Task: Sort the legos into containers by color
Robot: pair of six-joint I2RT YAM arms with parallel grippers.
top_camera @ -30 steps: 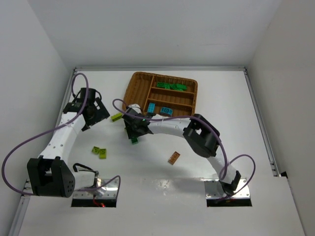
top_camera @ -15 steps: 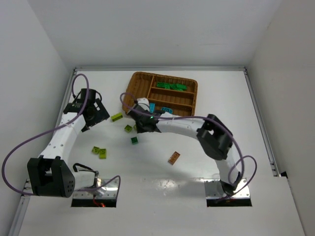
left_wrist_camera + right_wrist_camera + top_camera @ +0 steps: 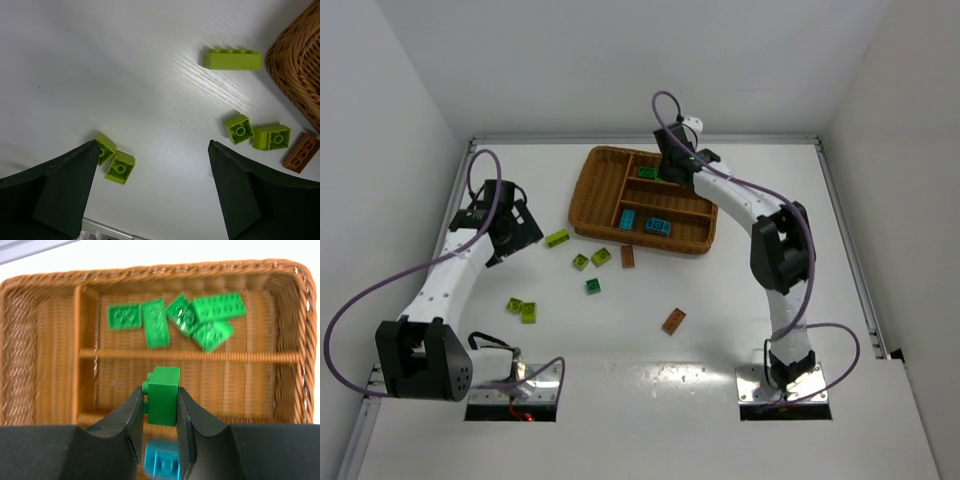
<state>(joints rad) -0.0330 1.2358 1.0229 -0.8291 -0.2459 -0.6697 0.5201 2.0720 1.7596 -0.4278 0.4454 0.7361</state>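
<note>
My right gripper holds the dark green lego and will move outward and down over the tray's far slot (image 3: 650,174) (image 3: 169,332) to let it go, because green legos are already in that slot.
The wicker tray (image 3: 588,190) lies at the back centre. My right gripper (image 3: 672,163) is over its far slot, shut on a dark green lego (image 3: 163,396). Several green legos (image 3: 175,320) lie in the far slot below it, and a blue one (image 3: 161,462) lies in a nearer slot. My left gripper (image 3: 523,228) is open and empty above the table, left of the tray. Lime legos lie beneath it: a long one (image 3: 232,59), two near the tray (image 3: 238,128) and a pair (image 3: 120,167) by the left finger. A brown lego (image 3: 300,152) lies beside the tray corner (image 3: 300,60).
On the table in the top view lie a small green lego (image 3: 593,286), an orange-brown lego (image 3: 673,321) and the lime pair (image 3: 522,309). Two blue legos (image 3: 658,226) lie in the tray's near slot. White walls close in at the back, left and right.
My right arm has swung from the table in front of the tray up and over the tray's far slot, carrying the green lego. The left arm has not moved.
</note>
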